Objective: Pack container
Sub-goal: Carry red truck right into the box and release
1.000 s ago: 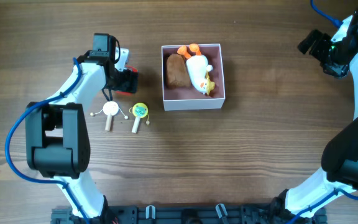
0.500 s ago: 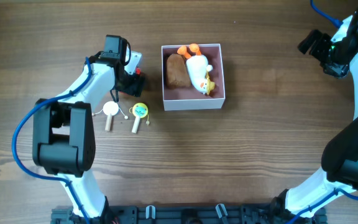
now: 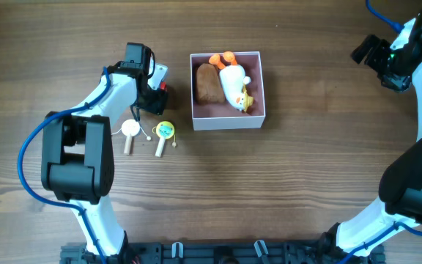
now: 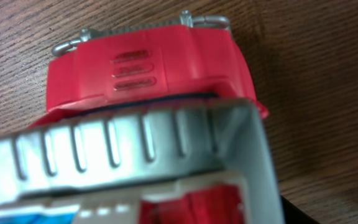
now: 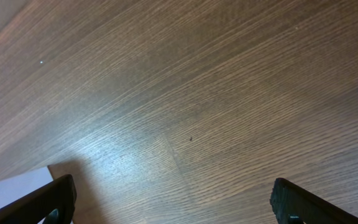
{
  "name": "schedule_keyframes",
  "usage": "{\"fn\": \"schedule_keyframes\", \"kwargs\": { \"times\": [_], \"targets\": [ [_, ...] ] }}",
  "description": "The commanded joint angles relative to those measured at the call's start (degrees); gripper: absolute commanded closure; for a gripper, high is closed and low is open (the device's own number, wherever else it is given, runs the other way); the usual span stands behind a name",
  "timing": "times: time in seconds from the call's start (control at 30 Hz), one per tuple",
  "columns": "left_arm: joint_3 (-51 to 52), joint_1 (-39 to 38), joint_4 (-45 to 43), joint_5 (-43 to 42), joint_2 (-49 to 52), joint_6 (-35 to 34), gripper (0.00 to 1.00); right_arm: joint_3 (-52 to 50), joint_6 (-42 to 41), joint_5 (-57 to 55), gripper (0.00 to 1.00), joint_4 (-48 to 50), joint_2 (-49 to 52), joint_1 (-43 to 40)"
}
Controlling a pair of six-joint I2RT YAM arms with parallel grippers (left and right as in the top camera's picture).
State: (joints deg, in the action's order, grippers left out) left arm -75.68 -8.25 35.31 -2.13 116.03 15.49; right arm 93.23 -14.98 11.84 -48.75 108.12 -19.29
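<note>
The white side of the container is between my left gripper and the place for the toy. My left gripper will lift the red and silver toy over the container's near side, then let it go.
The container [image 3: 228, 123], a white-walled square box with a pink inside, sits at the table's upper middle. It holds a brown plush toy [image 3: 208, 83], a white duck toy [image 3: 233, 84] and an orange piece [image 3: 221, 59]. My left gripper [image 3: 154, 94] is just left of the box, shut on a red and silver toy [image 3: 161, 75]. That toy [image 4: 148, 68] fills the left wrist view and hides the fingers. My right gripper [image 3: 372, 50] is far off at the upper right, open and empty over bare wood [image 5: 176, 205].
Two small rattle toys with wooden handles lie left of the box and below my left gripper: a white one [image 3: 130, 129] and a yellow-green one [image 3: 165, 131]. Both arm bases stand at the front edge.
My left gripper has moved down a little and closed on the red toy. The right arm has not moved.
</note>
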Motion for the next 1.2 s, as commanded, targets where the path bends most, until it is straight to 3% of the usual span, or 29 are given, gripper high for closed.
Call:
{"fn": "schedule_keyframes", "kwargs": {
  "times": [0.0, 0.13, 0.27, 0.43, 0.5, 0.7, 1.03, 1.17],
  "targets": [
    [-0.5, -0.3, 0.5, 0.5, -3.1, -1.1, 0.46, -0.2, -0.4, 0.7, 0.00, 0.2, 0.8, 0.1],
    [-1.9, -1.5, 2.9, 0.5, -9.7, -1.2, 0.44, -0.2, -0.4, 0.7, 0.00, 0.2, 0.8, 0.1],
    [-5.2, -5.0, 5.4, 0.5, -18.0, -1.1, 0.50, -0.2, -0.4, 0.7, 0.00, 0.2, 0.8, 0.1],
    [-6.2, -14.5, 3.0, 0.5, -27.8, -0.3, 0.71, -0.2, -0.4, 0.7, 0.00, 0.2, 0.8, 0.1],
    [-6.1, -19.4, 2.3, 0.5, -28.9, 3.1, 0.87, -0.2, -0.4, 0.7, 0.00, 0.2, 0.8, 0.1],
    [-6.1, -26.0, 1.9, 0.5, -25.0, 10.1, 0.95, -0.2, -0.4, 0.7, 0.00, 0.2, 0.8, 0.1],
    [-6.1, -26.6, 0.2, -10.3, -11.0, 34.0, 0.96, -0.2, -0.4, 0.7, 0.00, 0.2, 0.8, 0.1],
    [-6.1, -27.1, -1.8, -10.5, -8.5, 37.8, 0.92, -0.2, -0.4, 0.7, 0.00, 0.2, 0.8, 0.1]
  ]
}}
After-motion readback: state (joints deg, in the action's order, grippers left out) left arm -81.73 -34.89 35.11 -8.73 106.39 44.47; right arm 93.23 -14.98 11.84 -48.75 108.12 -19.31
